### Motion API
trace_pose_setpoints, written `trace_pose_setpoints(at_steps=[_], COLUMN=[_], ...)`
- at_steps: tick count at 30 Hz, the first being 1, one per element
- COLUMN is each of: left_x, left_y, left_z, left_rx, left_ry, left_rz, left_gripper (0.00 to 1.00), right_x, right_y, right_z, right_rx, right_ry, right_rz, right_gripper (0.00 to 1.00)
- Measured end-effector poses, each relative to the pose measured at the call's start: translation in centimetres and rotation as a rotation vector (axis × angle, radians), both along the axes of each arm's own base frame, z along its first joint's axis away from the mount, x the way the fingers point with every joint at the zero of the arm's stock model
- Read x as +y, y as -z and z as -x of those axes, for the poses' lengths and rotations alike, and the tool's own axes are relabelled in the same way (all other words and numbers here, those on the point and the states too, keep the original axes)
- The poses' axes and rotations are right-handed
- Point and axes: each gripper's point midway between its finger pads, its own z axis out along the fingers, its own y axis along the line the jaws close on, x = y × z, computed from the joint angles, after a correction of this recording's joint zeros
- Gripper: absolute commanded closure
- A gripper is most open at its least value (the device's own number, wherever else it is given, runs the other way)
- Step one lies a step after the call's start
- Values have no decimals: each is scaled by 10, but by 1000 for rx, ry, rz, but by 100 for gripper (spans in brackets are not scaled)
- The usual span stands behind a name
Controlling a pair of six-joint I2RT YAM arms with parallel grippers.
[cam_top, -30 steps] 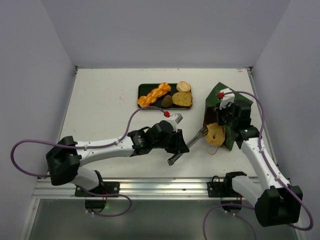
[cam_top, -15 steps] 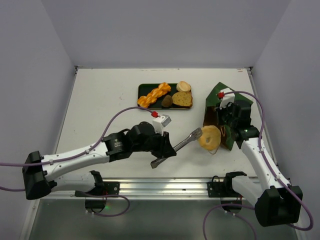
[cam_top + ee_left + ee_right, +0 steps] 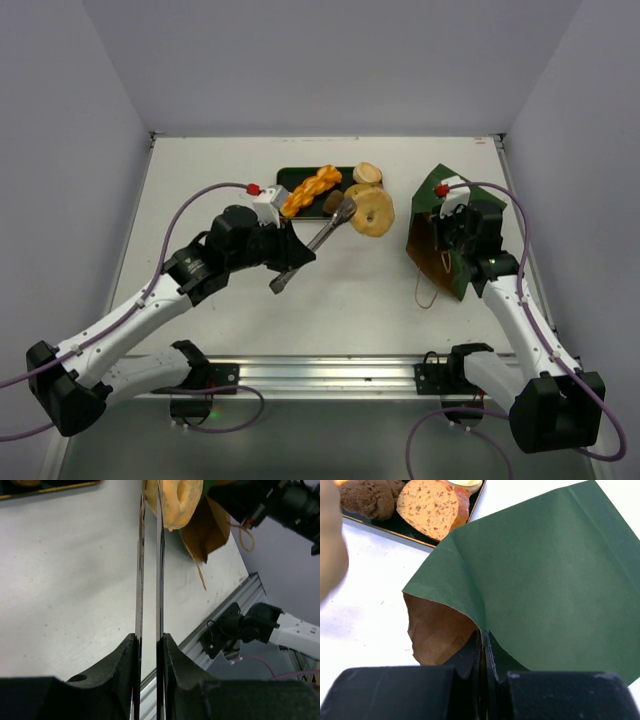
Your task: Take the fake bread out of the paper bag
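I should next move my left gripper down, outward and to the left in the top view to release the bun over the tray's bare far corner (image 3: 291, 177), which is outward and below.
My left gripper (image 3: 292, 254) is shut on metal tongs (image 3: 322, 238), which pinch a tan ring-shaped bun (image 3: 373, 211) held over the right end of the dark green tray (image 3: 284, 177). In the left wrist view the tongs (image 3: 148, 570) run up from my gripper (image 3: 149, 638) to the bun (image 3: 175, 500). The tray holds a braided loaf (image 3: 309, 188), a dark piece (image 3: 332, 201), a toast slice (image 3: 432, 507) and a round roll (image 3: 367, 172). My right gripper (image 3: 484, 640) is shut on the rim of the green paper bag (image 3: 545, 580); the part of its brown inside (image 3: 437, 630) that shows is empty.
The bag (image 3: 440, 235) lies tilted at the right, with a twine handle (image 3: 425, 295) trailing toward the front edge. The metal rail (image 3: 320, 372) runs along the near edge. Grey walls close in the table on three sides.
My left arm has drawn the tongs and bun out of the bag's mouth and swung them left and back to the tray. The right gripper and bag have stayed put.
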Motion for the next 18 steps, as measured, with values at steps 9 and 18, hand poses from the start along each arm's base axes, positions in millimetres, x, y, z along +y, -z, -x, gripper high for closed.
trace_pose_setpoints(at_steps=[9, 18], left_x=[54, 100], left_y=[16, 66], left_z=[-104, -164], left_rx=[60, 184], left_ry=[-297, -496], left_rz=[102, 162], left_gripper=[100, 100], right_x=[0, 0], right_y=[0, 0], right_z=[0, 0], right_rx=[0, 0], right_ry=[0, 0], right_rz=[0, 0], right_gripper=[100, 100])
